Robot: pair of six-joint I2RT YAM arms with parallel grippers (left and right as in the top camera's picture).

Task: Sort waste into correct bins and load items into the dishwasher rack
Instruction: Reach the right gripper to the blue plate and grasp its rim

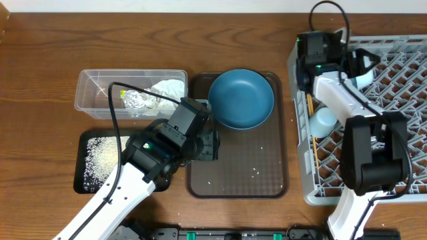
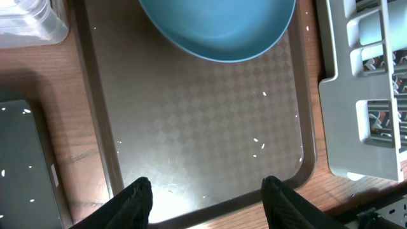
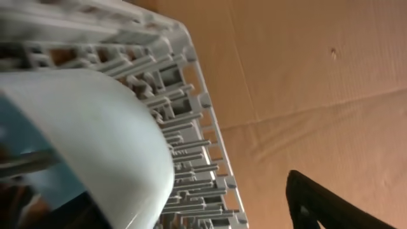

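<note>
The dark-blue dish sits outside the rack, so the robot's right gripper will next go to the left in the overhead view and down onto the dark-blue dish's rim by the clear tub [image 1: 130, 90].
My left gripper [image 1: 211, 145] [image 2: 206, 184] is open and empty, high over the near left part of the brown serving tray. The dark-blue dish [image 1: 241, 99] [image 2: 216, 28] sits at the tray's far end. The clear tub [image 1: 130, 90] holds the foil wrapper [image 1: 137, 100] and white tissue [image 1: 167, 90]. The black tray [image 1: 85, 175] holds rice [image 1: 100, 157]. My right gripper [image 1: 362, 65] [image 3: 210, 197] is open over the grey rack [image 1: 400, 100], beside the white-and-pale-blue bowl [image 3: 95, 140]. The light-blue cup [image 1: 325, 120] and chopsticks [image 1: 311, 137] lie in the rack. The carrot and pink cup are out of view.
The brown serving tray [image 1: 267, 187] [image 2: 191, 108] lies between the bins and the rack, with a few loose rice grains [image 1: 257, 173] [image 2: 257, 143] on it. The rack's corner [image 2: 362, 95] is close to the tray's right edge. The black tray's edge [image 2: 25, 165] is at left.
</note>
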